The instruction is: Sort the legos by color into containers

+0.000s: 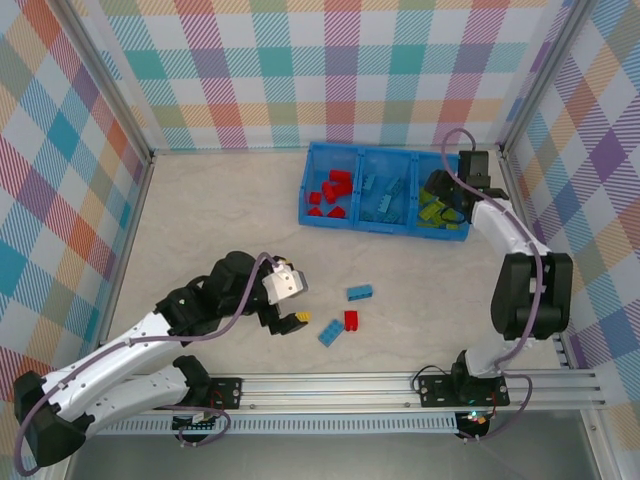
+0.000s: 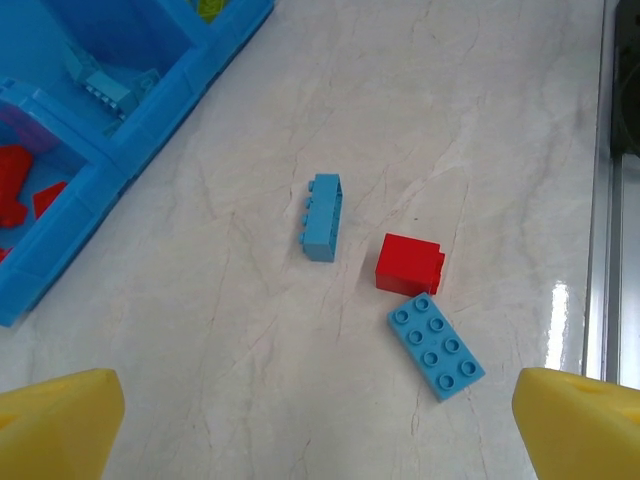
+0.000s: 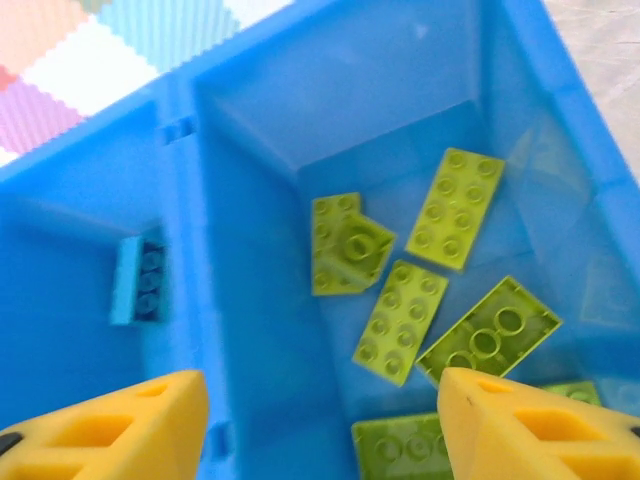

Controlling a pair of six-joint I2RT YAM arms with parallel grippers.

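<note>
I will move my left gripper away from my base first and then down, to get over the light blue brick on its side (image 1: 360,293) (image 2: 322,218).
Three loose legos lie on the table: a light blue brick (image 1: 360,292) (image 2: 321,217) on its side, a red brick (image 1: 351,320) (image 2: 409,264), and a flat light blue brick (image 1: 331,333) (image 2: 436,346) touching the red one. My left gripper (image 1: 293,321) (image 2: 320,430) hovers open just left of them, nothing between its yellow fingertips (image 2: 55,425). The blue bin (image 1: 305,200) holds red legos (image 1: 330,192) on the left, light blue ones (image 1: 385,200) in the middle and lime ones (image 3: 400,320) on the right. My right gripper (image 1: 445,195) (image 3: 320,430) hangs open and empty over the lime compartment.
A metal rail (image 1: 400,385) (image 2: 620,150) runs along the table's near edge, close to the loose bricks. Plaid walls (image 1: 300,70) enclose the back and both sides. The bin's divider (image 3: 180,250) separates the lime compartment from one holding a light blue brick (image 3: 128,282).
</note>
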